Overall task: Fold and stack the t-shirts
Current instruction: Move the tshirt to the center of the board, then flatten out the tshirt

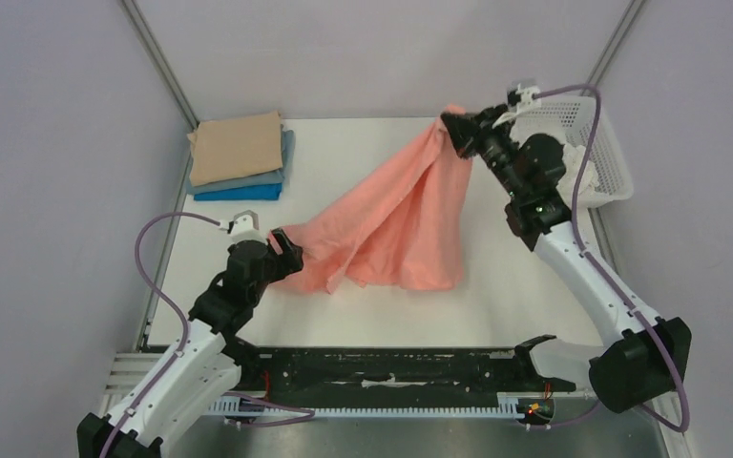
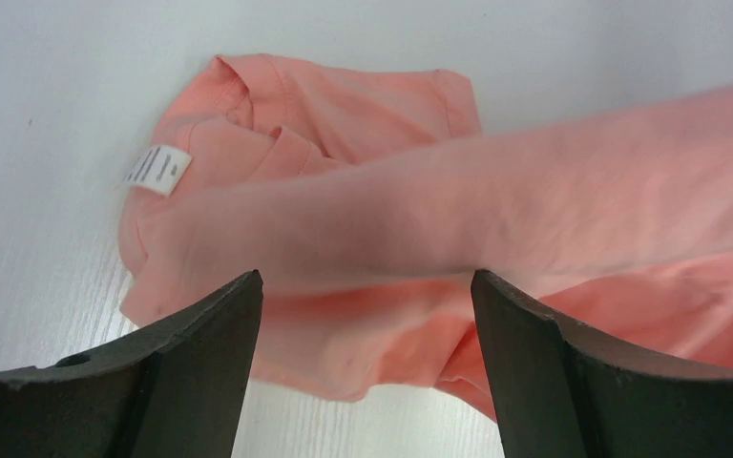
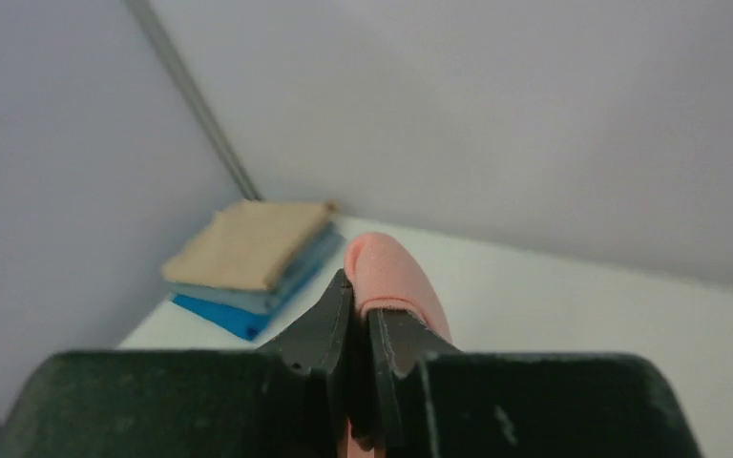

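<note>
I should next move my left gripper down, back and to the right in the top view and close it on the shirt's near tip, because that tip sticks out toward the bar.
The salmon-pink t-shirt hangs stretched from the far right down to the table's middle. My right gripper is shut on its upper corner and holds it high; the pinched fold shows between its jaws. My left gripper is open at the shirt's low left end, jaws wide apart just above the fabric. The collar with a white label lies on the table. Tan, grey-blue and bright blue shirts sit folded in one stack at the far left.
A white mesh basket stands at the far right corner, behind my right arm. Grey walls with metal posts close in the table on three sides. A black rail runs along the near edge.
</note>
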{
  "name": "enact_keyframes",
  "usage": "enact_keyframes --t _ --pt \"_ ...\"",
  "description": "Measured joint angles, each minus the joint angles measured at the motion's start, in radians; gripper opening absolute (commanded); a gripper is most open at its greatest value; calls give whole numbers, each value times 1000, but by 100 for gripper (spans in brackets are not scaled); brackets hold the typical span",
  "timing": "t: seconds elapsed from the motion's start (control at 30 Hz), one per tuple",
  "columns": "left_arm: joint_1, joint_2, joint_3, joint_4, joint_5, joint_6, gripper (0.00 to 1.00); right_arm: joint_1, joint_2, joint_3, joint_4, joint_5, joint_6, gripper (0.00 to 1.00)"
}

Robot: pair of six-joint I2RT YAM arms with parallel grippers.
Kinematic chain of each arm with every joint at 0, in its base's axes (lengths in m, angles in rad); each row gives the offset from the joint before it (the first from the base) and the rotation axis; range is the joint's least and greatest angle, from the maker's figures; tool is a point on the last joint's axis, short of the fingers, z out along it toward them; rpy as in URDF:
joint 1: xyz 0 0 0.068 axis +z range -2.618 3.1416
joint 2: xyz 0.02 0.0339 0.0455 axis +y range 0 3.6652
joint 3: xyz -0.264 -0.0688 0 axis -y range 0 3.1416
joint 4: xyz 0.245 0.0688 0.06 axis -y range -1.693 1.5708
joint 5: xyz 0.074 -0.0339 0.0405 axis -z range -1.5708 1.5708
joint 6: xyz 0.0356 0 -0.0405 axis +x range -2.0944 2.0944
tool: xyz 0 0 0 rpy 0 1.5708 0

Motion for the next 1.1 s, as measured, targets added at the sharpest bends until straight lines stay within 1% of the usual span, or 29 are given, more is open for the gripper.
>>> enact_keyframes --t 0.07,0.1,0.13,0.17,0.2,0.23,0.27,0.33,0.37,0.4,0.5,0.6,0.7,0.8,0.9,1.0,1.07,1.1 --pt "0 27 3 -6 0 -4 86 -3 -38 -165 -25 144 -10 20" --pt "0 47 4 -6 1 -6 86 -5 -50 -267 -41 238 -14 28" --pt "0 68 7 -7 2 -10 86 -8 -51 -327 -56 294 -12 33" --pt "0 92 11 -9 4 -14 86 -13 -45 -413 -83 378 -14 43" --pt "0 112 16 -10 7 -15 86 -18 -34 -457 -111 420 -8 52" --pt "1 144 24 -15 15 -20 86 -27 -15 -498 -145 465 -8 64" --pt "2 178 34 -20 30 -22 86 -35 12 -522 -190 503 -10 74" --pt "2 233 54 -26 61 -28 86 -48 63 -530 -256 555 -11 87" --pt "2 245 58 -27 70 -29 86 -51 82 -529 -278 578 -19 92" --pt "2 259 62 -28 95 -33 86 -51 94 -526 -308 602 -24 98" --pt "2 262 63 -37 173 -52 86 -51 95 -509 -357 652 -30 98" --pt "-8 226 46 -39 256 -81 86 -51 62 -506 -370 684 -32 98" --pt "-42 171 18 -46 327 -105 86 -51 -24 -537 -374 708 -32 98" --pt "-113 169 15 -39 372 -130 86 -51 -113 -588 -372 717 -32 98" --pt "-218 235 27 -35 378 -154 86 -51 -169 -635 -369 714 -32 98" --pt "-329 345 55 -27 358 -182 86 -51 -194 -668 -369 715 -32 98" --pt "-374 418 65 -8 340 -203 84 -51 -200 -681 -369 715 -32 98" --pt "-382 455 67 10 330 -218 80 -51 -202 -686 -369 714 -32 98"
